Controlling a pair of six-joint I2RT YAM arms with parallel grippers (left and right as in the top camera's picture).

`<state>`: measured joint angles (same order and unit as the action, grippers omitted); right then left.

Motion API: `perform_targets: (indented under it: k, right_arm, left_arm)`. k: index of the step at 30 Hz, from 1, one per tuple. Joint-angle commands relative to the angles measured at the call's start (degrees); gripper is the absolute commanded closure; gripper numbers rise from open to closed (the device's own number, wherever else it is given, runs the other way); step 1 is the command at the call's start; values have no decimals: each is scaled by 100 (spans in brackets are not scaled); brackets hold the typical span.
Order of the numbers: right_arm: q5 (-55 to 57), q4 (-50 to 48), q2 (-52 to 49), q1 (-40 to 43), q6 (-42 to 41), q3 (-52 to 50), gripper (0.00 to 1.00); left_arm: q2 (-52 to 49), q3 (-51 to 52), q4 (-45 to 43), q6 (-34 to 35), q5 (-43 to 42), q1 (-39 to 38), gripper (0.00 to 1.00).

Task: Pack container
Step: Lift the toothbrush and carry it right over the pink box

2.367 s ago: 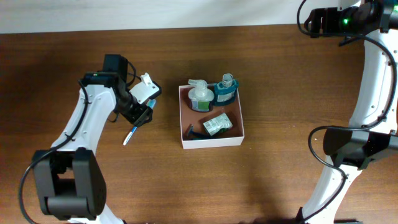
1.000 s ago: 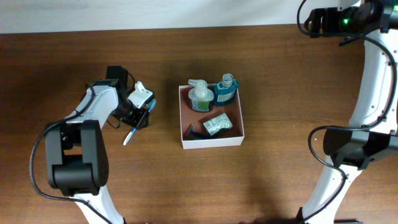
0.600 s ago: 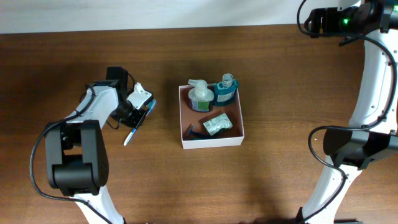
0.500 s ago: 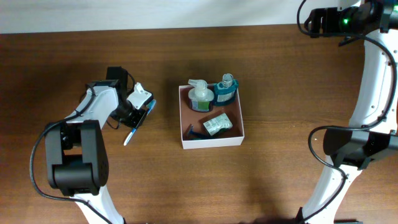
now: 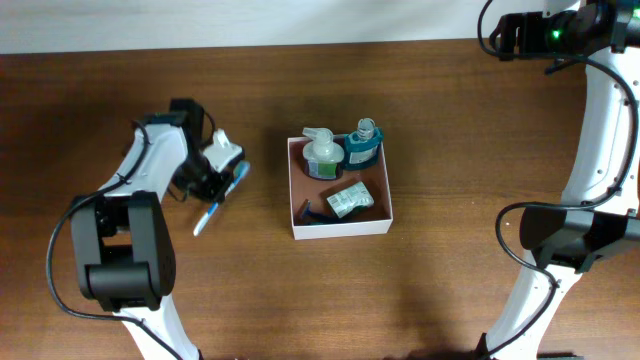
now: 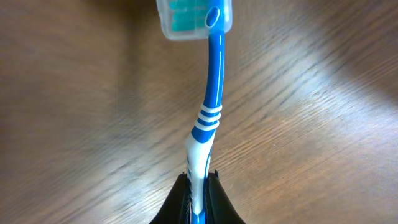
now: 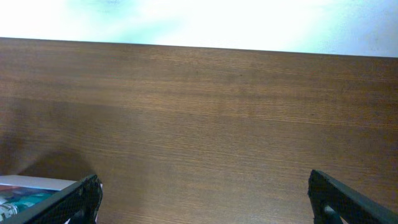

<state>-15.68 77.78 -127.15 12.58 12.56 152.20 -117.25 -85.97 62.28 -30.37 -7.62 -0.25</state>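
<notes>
Bottles crowd the container's far side, so the left gripper will move up, toward the container, then down with a turn, lay the toothbrush inside the container's near side (image 5: pixel 345 218) and then let go of it.
The container (image 5: pixel 341 228), a shallow white-walled box with a reddish-brown floor, stands mid-table. It holds a white pump bottle (image 5: pixel 320 153), a teal bottle (image 5: pixel 363 143), a green-and-white packet (image 5: pixel 349 199) and a dark razor (image 5: pixel 318 212). To its left, my left gripper (image 5: pixel 218 184) is shut on the handle of a blue-and-white toothbrush (image 6: pixel 208 106). The brush's capped head (image 6: pixel 194 17) points away from the jaws, just above the wood. My right gripper (image 7: pixel 205 204) hangs open and empty at the far right, its fingertips (image 7: pixel 79 198) spread wide.
The toothbrush (image 5: pixel 206 214) lies slantwise left of the box, with bare brown table around it. A corner of the container (image 7: pixel 25 186) shows low left in the right wrist view. A pale wall runs along the table's far edge.
My left gripper has shut on the toothbrush handle. The arm has come down toward the table, and the brush has moved a little left with it. The right arm has not moved.
</notes>
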Motion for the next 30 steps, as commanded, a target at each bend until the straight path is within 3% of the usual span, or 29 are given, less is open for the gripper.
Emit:
perform_targets:
  k: [1,10,15,26,30]
  right_arm:
    - [7,-15,15,20,0,26,1]
    - [7,-15,13,20,0,26,1]
    - [7,-15,15,20,0,26,1]
    - [7,-15,13,20,0,26,1]
    - [7,-15,15,20,0,26,1]
  left_arm:
    - [-9,-767,319,-26,-7,15,99]
    - [131,-2610,1397,-138,-50,15,99]
    - [507,-3141,1626,-162,-192,7,99]
    - [1202,-3174,1991,-1093,-2468,-258,100]
    - [1220,-3174,2505,-1624,-2715,-570,100]
